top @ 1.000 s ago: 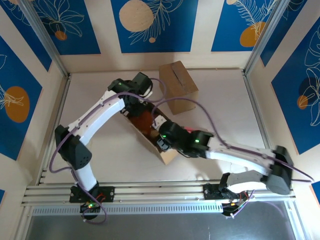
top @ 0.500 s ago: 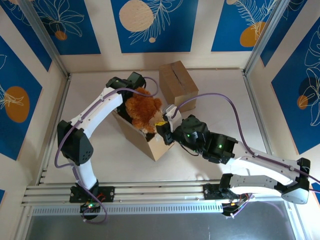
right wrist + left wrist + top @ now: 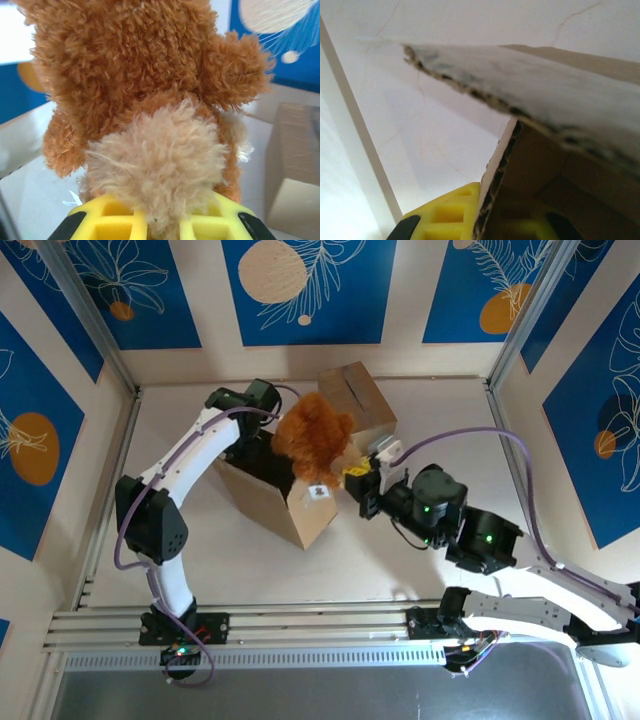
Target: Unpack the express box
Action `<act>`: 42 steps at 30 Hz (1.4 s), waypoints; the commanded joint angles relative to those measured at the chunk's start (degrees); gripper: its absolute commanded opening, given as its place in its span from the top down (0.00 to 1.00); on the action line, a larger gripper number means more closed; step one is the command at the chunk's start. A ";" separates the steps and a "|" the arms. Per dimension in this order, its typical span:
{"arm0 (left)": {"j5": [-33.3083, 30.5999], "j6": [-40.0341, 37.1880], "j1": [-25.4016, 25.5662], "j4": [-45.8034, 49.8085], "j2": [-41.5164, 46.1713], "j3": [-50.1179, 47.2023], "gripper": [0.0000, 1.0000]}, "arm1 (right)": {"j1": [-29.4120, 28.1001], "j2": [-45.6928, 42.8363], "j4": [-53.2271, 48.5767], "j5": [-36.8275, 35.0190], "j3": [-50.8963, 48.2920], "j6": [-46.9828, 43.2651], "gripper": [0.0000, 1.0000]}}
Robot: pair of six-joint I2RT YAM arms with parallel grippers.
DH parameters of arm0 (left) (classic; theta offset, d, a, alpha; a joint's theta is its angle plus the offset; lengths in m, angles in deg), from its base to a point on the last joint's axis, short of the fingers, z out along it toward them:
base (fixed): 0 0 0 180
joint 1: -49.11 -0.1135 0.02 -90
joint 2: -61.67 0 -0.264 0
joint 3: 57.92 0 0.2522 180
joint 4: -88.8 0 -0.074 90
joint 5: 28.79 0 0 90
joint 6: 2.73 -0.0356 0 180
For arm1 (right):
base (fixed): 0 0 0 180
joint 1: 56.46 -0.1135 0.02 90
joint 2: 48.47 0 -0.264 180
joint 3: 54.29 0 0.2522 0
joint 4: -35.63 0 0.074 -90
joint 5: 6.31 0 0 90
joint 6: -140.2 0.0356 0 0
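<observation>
The left gripper draws the box's side outward to the table's empty far corner next and releases it there, since the plush already hangs clear of the box's opening.
The open brown express box (image 3: 262, 498) sits on the table's left-middle. My left gripper (image 3: 248, 425) is at its far corner, and in the left wrist view this gripper (image 3: 487, 220) is shut on the box wall (image 3: 496, 185), one yellow finger on each side of the cardboard edge. A brown plush bear (image 3: 313, 437) hangs above the box's right end, clear of the opening. My right gripper (image 3: 355, 476) is shut on it from the right; up close the gripper (image 3: 162, 225) pinches the toy's pale fluffy tuft (image 3: 160, 160).
A second, closed cardboard box (image 3: 357, 405) stands at the back just right of the plush, also seen as a tan block (image 3: 295, 165). Walls with metal rails (image 3: 110, 470) border the white table. Bare table lies front left and far right.
The right gripper has lifted the plush bear out of the box, up and to the back right. The left gripper kept its hold on the box wall, which shifted slightly left.
</observation>
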 commanded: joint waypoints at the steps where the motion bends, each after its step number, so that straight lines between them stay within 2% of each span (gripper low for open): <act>1: -1.56 3.71 -3.66 4.50 -2.49 2.40 1.00 | 6.39 -0.67 -4.09 -3.25 4.73 0.55 1.00; 4: -0.92 5.45 -6.44 5.85 -4.56 6.43 1.00 | 17.10 1.27 -8.89 1.07 7.30 2.85 1.00; 8: -0.80 7.15 -9.74 8.29 -8.76 15.29 1.00 | 34.44 6.81 -12.47 12.29 10.55 5.81 1.00; 11: -0.96 8.08 -12.10 10.84 -13.08 24.07 1.00 | 45.05 12.00 -12.35 19.03 12.09 6.99 1.00; 14: -0.76 8.15 -13.82 13.11 -17.95 33.01 1.00 | 52.42 17.36 -10.79 23.34 13.02 6.66 1.00; 18: 0.63 7.38 -15.67 14.83 -24.09 42.91 1.00 | 59.44 26.04 -9.61 26.12 14.72 5.18 1.00; 27: 6.39 8.42 -21.53 11.20 -29.35 46.41 1.00 | 67.52 43.71 -7.66 27.60 17.70 4.02 1.00; 35: 11.90 7.47 -22.05 8.11 -30.41 46.32 1.00 | 70.51 51.06 -7.42 27.56 16.76 5.35 1.00; 38: 14.61 7.06 -21.95 6.94 -29.93 46.33 0.89 | 70.55 52.15 -8.19 27.49 16.31 6.66 1.00; 40: 16.27 6.75 -21.79 6.16 -29.23 46.32 0.77 | 70.59 52.86 -9.27 27.41 16.52 7.46 1.00; 42: 17.75 6.49 -21.69 5.53 -28.43 46.32 0.69 | 70.55 53.24 -10.14 27.53 16.83 8.00 1.00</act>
